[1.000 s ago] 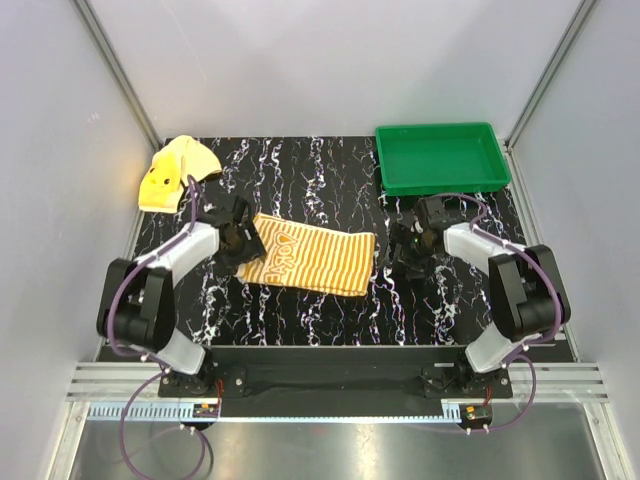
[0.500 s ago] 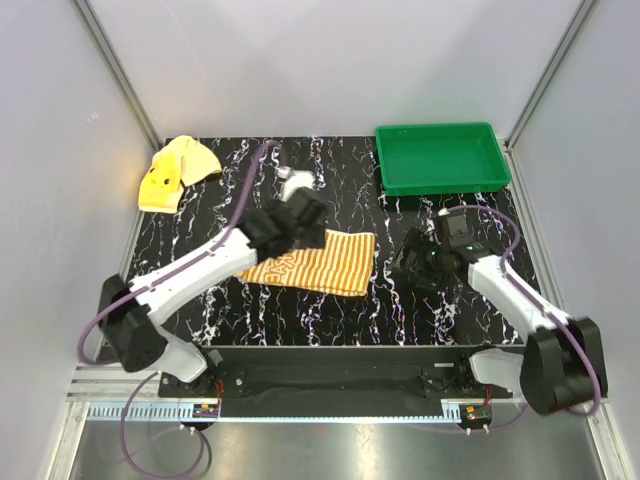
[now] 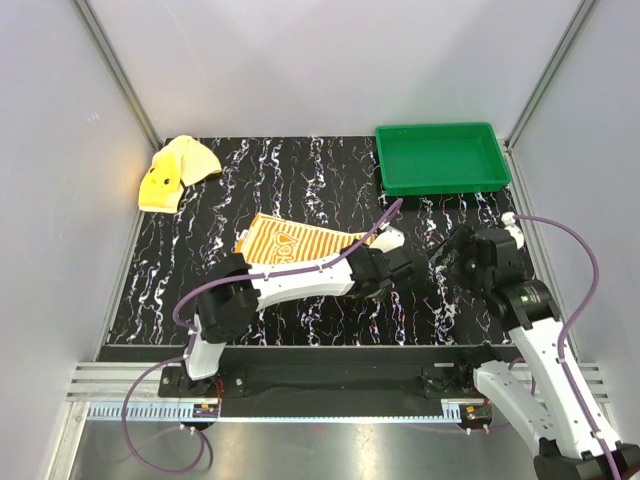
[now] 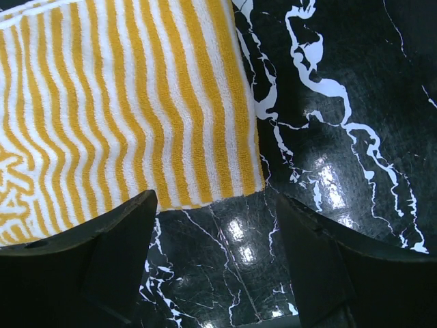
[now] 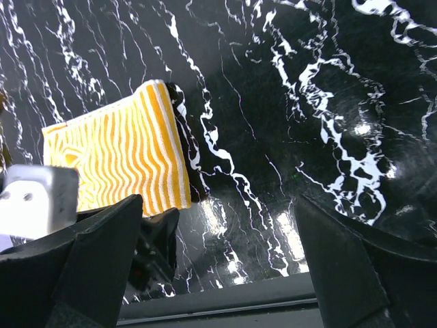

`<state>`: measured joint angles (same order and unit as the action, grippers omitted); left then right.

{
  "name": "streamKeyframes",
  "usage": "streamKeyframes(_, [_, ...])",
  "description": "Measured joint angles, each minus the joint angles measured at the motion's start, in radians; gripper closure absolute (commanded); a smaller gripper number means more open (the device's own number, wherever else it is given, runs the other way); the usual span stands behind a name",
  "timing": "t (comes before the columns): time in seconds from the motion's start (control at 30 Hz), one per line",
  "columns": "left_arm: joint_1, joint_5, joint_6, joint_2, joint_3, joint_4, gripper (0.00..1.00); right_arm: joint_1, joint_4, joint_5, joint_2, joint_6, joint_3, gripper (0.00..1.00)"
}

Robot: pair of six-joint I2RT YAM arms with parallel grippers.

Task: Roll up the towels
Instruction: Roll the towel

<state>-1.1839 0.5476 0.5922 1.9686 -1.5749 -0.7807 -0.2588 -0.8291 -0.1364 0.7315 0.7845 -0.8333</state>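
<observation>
I will lower my open left gripper next and close it on the striped towel's near corner, which is below it, between my fingers in its wrist view.
The striped towel lies flat in the middle of the table, its lettered end to the left. My left arm lies across its near edge. The left gripper hovers just past the towel's right end. In the left wrist view the striped towel fills the upper left, and the left gripper is open over bare table by its corner. My right gripper is open, a little further right. The right wrist view shows the right gripper wide open over bare table, with the striped towel beyond. The yellow towel lies crumpled at the back left corner.
A green tray stands at the back right. The table is black marble-patterned, with white walls on three sides. In the right wrist view the left arm's wrist sits low on the left.
My left arm has swung from the towel's left end across to its right end. The right arm has pulled back to the right, and its jaws have stayed open.
</observation>
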Motion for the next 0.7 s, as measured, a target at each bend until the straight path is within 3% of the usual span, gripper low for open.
streamKeyframes(0.23, [0.001,0.0,-0.001,0.03,-0.005,0.009,0.27,0.0,-0.051,-0.031,0.01,-0.001,-0.037,0.0])
streamKeyframes(0.7, [-0.013,0.01,-0.007,0.204,-0.077,0.007,0.41,0.0,-0.06,-0.032,0.031,-0.014,-0.037,0.0])
